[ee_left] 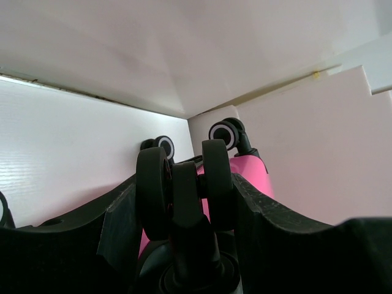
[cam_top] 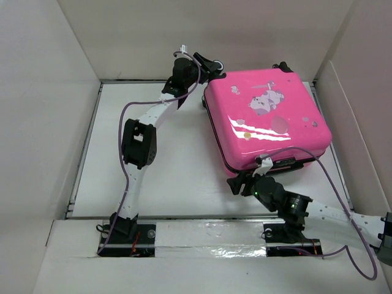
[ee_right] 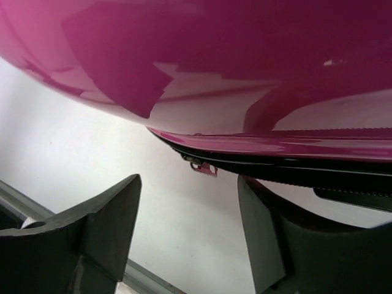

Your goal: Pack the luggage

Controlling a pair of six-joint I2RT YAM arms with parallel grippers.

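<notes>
The back side stands close, so the robot's left gripper should pull the wheel back and to the left in the top view, over bare tabletop, and then release it.
The hot-pink luggage (cam_top: pixel 266 119) lies flat and closed on the white table, its printed white cartoon animal facing up. My left gripper (cam_top: pixel 208 66) is at its far left corner, shut on a black twin caster wheel (ee_left: pixel 184 184); both fingers press the wheel's sides. The pink shell (ee_left: pixel 248 171) shows just behind it. My right gripper (cam_top: pixel 242 182) stands open at the near left corner, low by the table. A small pink zipper pull (ee_right: pixel 204 166) hangs from the black zipper line (ee_right: pixel 294 168) just ahead of the gap between its fingers (ee_right: pixel 116 208), which hold nothing.
White walls enclose the table on three sides; the back wall (cam_top: pixel 202 37) is close behind the luggage and the left gripper. Two more caster wheels (ee_left: pixel 225 131) (ee_left: pixel 162 146) stand near the back corner. Purple cables (cam_top: pixel 125 165) run along both arms.
</notes>
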